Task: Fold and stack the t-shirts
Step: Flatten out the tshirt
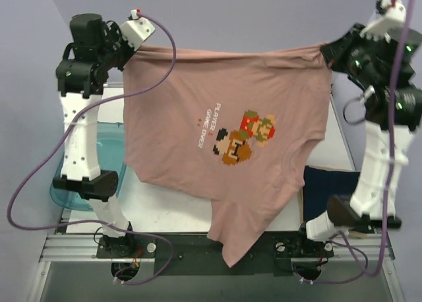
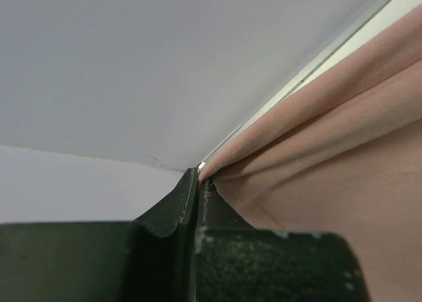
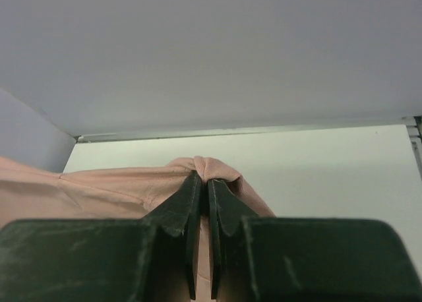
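Note:
The pink t-shirt (image 1: 231, 130) already hangs spread wide. My left gripper needs to move down and back onto the white table beside the teal tray to release the t-shirt's corner.
The dusty pink t-shirt (image 1: 231, 130) with its orange, black and white print hangs spread in the air between both arms, high above the table. My left gripper (image 1: 126, 50) is shut on its upper left corner; in the left wrist view the cloth (image 2: 330, 150) runs out from the closed gripper (image 2: 199, 177). My right gripper (image 1: 324, 49) is shut on the upper right corner; in the right wrist view the pink cloth (image 3: 211, 167) bunches over the gripper (image 3: 202, 180). The dark navy t-shirt (image 1: 330, 186) lies on the table at the right, partly hidden.
A translucent teal plastic tray (image 1: 109, 158) sits on the white table (image 1: 171, 210) at the left, behind the left arm. The shirt's lower tail hangs past the table's near edge over the mounting rail (image 1: 191, 246).

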Tool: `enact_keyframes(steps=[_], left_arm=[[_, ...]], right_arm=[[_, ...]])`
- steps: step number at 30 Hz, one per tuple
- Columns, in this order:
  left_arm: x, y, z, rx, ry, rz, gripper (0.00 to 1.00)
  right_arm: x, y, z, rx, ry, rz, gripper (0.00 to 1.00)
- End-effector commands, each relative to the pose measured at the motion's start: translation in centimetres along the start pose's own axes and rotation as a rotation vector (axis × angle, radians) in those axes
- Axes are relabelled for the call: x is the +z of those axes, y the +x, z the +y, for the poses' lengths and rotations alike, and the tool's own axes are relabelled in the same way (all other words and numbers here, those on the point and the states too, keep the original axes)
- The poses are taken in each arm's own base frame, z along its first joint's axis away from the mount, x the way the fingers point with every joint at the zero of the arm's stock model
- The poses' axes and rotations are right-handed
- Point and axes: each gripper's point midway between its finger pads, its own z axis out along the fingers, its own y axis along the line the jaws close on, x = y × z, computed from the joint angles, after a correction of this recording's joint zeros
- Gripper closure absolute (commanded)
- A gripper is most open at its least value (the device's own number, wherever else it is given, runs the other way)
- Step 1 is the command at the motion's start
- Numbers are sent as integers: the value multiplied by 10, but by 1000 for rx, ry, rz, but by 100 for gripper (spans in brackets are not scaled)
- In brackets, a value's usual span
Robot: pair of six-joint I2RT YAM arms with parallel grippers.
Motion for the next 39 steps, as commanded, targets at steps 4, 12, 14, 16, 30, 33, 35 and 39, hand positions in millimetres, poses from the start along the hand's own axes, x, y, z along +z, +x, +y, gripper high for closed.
enact_keyframes(steps=[4,12,14,16,30,33,35,39], left_arm=[[59,-30,90,-34,-393,-148,100],[63,-51,113,49,-498,-225,100],[62,-47,111,54,-489,-211,100],[63,-42,104,60,-455,-192,100],[74,162,-129,143,344,280,100],[61,223,-188,162,503,390,100],[48,262,-223,162,595,473,100],[17,313,-266,139,708,615,100]], right_arm=[[115,-78,-6,75,-106,-281,100],[91,-117,-13,34,-75,-427,100],[78,-113,-10,11,-70,-411,100],[69,-100,-10,-1,-60,-364,100],[-2,238,-43,114,44,496,100],[-34,352,-26,130,20,792,100],[-54,410,-17,164,15,977,100],[-99,478,-13,201,106,1256,100]])
